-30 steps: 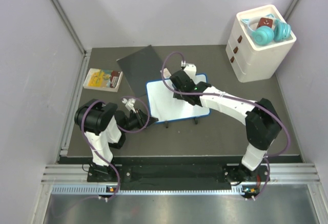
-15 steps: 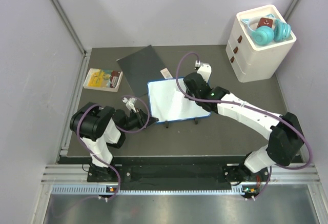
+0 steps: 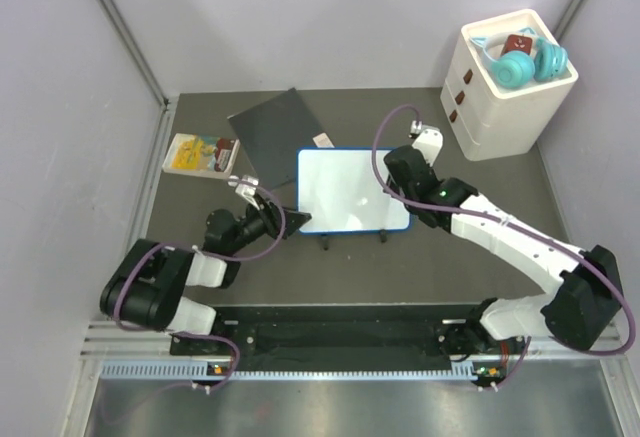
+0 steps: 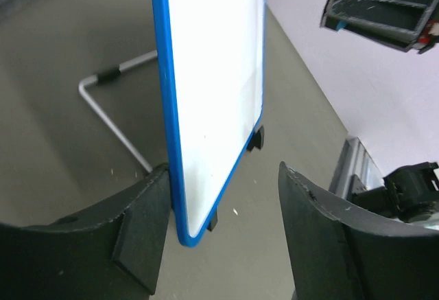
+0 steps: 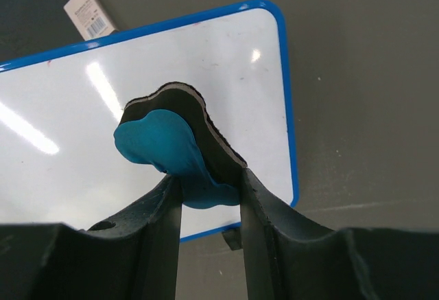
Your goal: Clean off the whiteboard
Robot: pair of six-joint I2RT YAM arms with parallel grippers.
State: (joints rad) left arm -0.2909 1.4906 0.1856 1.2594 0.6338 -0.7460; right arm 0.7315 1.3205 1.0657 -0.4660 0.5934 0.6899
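My right gripper moves off the whiteboard next, to the right in the top view and down to the table (image 3: 464,171) (image 5: 384,101), as the whiteboard's surface looks clean.
The whiteboard (image 3: 345,192) is white with a thin blue frame and stands mid-table, propped on a wire stand (image 4: 116,111) and small black feet. Its face (image 5: 68,108) looks clean apart from faint specks. My right gripper (image 3: 395,185) hovers over the board's right edge and is shut on a blue eraser (image 5: 164,142) with a black felt side. My left gripper (image 3: 293,222) is at the board's near left corner with its jaws open. In the left wrist view the board's blue edge (image 4: 164,108) runs beside one finger (image 4: 140,235), and the other finger stands well apart from it.
A dark grey sheet (image 3: 273,132) lies behind the board's left side, with a small white label (image 3: 323,140) next to it. A colourful packet (image 3: 200,154) sits at the far left. A white drawer unit (image 3: 500,97) holding teal headphones (image 3: 520,62) stands at the back right.
My left gripper has opened at the board's near left corner, and its arm has swung out to the left. My right gripper has swept the eraser rightward across the board to its right edge.
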